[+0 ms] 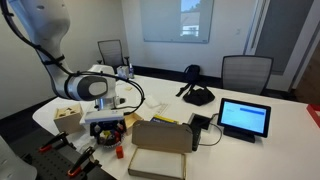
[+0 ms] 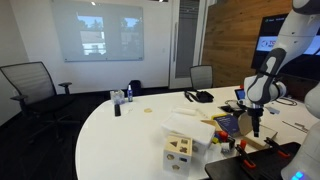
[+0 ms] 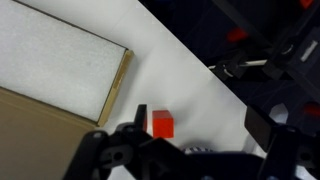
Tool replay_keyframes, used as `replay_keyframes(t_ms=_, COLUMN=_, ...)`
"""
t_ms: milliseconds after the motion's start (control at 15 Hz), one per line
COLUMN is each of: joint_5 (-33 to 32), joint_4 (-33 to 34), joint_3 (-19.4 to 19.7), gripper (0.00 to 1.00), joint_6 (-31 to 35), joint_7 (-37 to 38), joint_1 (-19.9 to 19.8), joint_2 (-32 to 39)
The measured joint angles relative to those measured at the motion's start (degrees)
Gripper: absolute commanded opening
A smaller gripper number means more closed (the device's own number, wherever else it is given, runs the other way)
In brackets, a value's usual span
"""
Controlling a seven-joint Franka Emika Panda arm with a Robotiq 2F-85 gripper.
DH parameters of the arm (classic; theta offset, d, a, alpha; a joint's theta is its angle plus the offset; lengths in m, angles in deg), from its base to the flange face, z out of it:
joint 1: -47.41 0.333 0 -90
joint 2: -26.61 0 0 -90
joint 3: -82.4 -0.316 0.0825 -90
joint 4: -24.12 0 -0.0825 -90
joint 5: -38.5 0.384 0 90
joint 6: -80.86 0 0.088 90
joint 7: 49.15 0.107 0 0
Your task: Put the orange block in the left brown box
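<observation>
The orange block [image 1: 119, 152] [image 3: 162, 124] is below the robot's gripper and toward the left in the wrist view, so the gripper should move that way and go down, with the block centered between its fingers.
In the wrist view the orange block [image 3: 162, 124], a tiny orange-red cube, lies on the white table. My gripper [image 3: 200, 125] is open above it. The block sits between the fingers, close against one finger and far from the other. Nothing is held. In an exterior view the gripper [image 2: 255, 128] points down at the table's near right edge. The left brown box [image 2: 180, 150], a small tan cube with holes, stands apart from it toward the front. In an exterior view the gripper [image 1: 104, 122] hangs low over the table.
The large flat cardboard box [image 3: 50, 70] with a flap lies right beside the block; it also shows in both exterior views [image 1: 160, 152] [image 2: 192, 124]. Black clamps with orange tips [image 1: 60, 145] line the table edge. A tablet [image 1: 245, 118] stands behind.
</observation>
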Motion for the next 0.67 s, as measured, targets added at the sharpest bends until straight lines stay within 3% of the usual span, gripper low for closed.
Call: replay_keyframes(t_ms=667, joint_5=-3.70, joint_4=9.89, joint_3=-0.88, gripper=1.00, joint_6=0.30, joint_7=0.01, joint_1=-0.02, joint_2=14.01)
